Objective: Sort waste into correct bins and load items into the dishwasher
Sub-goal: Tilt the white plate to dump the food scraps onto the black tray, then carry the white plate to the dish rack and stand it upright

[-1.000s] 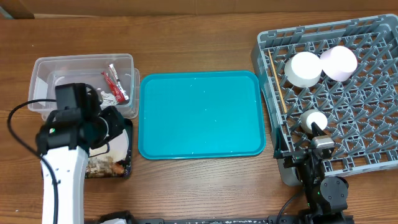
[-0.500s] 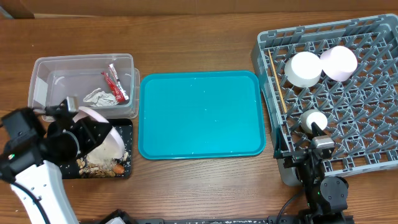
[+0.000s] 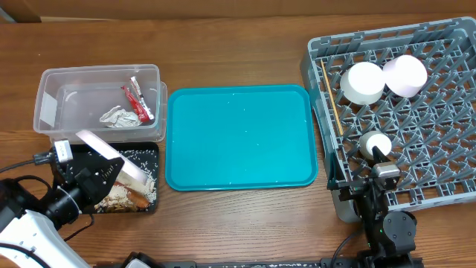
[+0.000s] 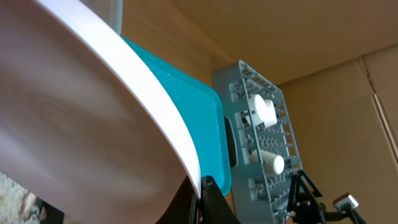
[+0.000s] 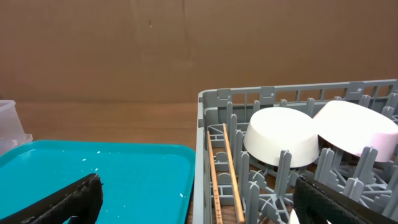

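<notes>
The bowl-free row along the chopsticks lies right of my left gripper in the overhead view, so I will swing the plate [image 3: 111,155] outward over it, lower it and release.
My left gripper [image 3: 95,177] is shut on the rim of the white plate [image 3: 111,155]. It holds the plate tilted steeply on edge over the black tray [image 3: 154,210]. In the left wrist view the jaws [image 4: 200,190] pinch the plate [image 4: 81,106]. The tray holds rice and nut scraps [image 3: 119,197] and the orange carrot [image 3: 140,199]. The clear tub [image 3: 97,71] holds the red wrapper [image 3: 138,99] and the silver-white wrapper [image 3: 115,115]. The grey dish rack [image 3: 439,138] holds two white bowls [image 3: 362,82] [image 3: 405,74], a smaller one [image 3: 375,141] and the chopsticks [image 3: 332,100]. My right gripper [image 3: 381,167] is open and empty at the rack's front left corner.
The large teal tray [image 3: 238,138] lies between the bins and the rack, with a few tiny crumbs on it. In the right wrist view the rack's wall [image 5: 205,155] stands between my open fingers [image 5: 199,199], and the chopsticks [image 5: 229,168] lie just inside it.
My left arm has swung back toward the front left corner and tipped the plate up on edge. More scraps and the carrot now show on the black tray. The right arm has not moved.
</notes>
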`<state>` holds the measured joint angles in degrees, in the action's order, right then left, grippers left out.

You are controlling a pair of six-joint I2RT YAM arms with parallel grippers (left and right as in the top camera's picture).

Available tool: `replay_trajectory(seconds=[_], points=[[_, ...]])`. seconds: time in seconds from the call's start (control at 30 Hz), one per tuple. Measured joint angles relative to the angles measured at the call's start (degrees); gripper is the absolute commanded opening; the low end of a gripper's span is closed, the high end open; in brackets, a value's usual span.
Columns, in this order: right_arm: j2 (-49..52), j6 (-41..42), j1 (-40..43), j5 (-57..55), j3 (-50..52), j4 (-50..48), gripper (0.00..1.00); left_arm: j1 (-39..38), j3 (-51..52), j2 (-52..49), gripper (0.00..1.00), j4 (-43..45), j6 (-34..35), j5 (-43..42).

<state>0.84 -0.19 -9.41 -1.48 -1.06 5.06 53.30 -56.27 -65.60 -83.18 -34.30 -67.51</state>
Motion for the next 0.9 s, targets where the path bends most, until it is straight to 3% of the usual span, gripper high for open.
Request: replay_trajectory(seconds=[0.37,0.53,0.6,0.73,0.8,0.9], points=[[0.0,0.0,0.0,0.0,0.0,-0.02,1.0,-0.85,0.0,0.0,0.04,-0.22,-3.15,-2.89],[0.0,0.02,0.0,0.0,0.0,-0.02,1.0,-9.9,-0.17,0.0,0.04,5.11,0.39,-2.78],[0.0,0.0,0.0,0.0,0.0,-0.04,1.0,-15.5,-0.66,0.0,0.04,11.82,5.31,-1.75],[0.0,0.0,0.0,0.02,0.0,-0.04,1.0,-28.06,-1.84,-0.09,0.04,34.8,20.96,0.83],[-0.02,0.0,0.0,0.04,0.0,0.11,1.0,-38.14,-2.36,-0.55,0.04,55.21,35.04,4.57],[-0.04,0.02,0.0,0.0,0.0,0.04,1.0,-48.26,-3.37,-3.21,0.04,74.93,47.6,7.91]])
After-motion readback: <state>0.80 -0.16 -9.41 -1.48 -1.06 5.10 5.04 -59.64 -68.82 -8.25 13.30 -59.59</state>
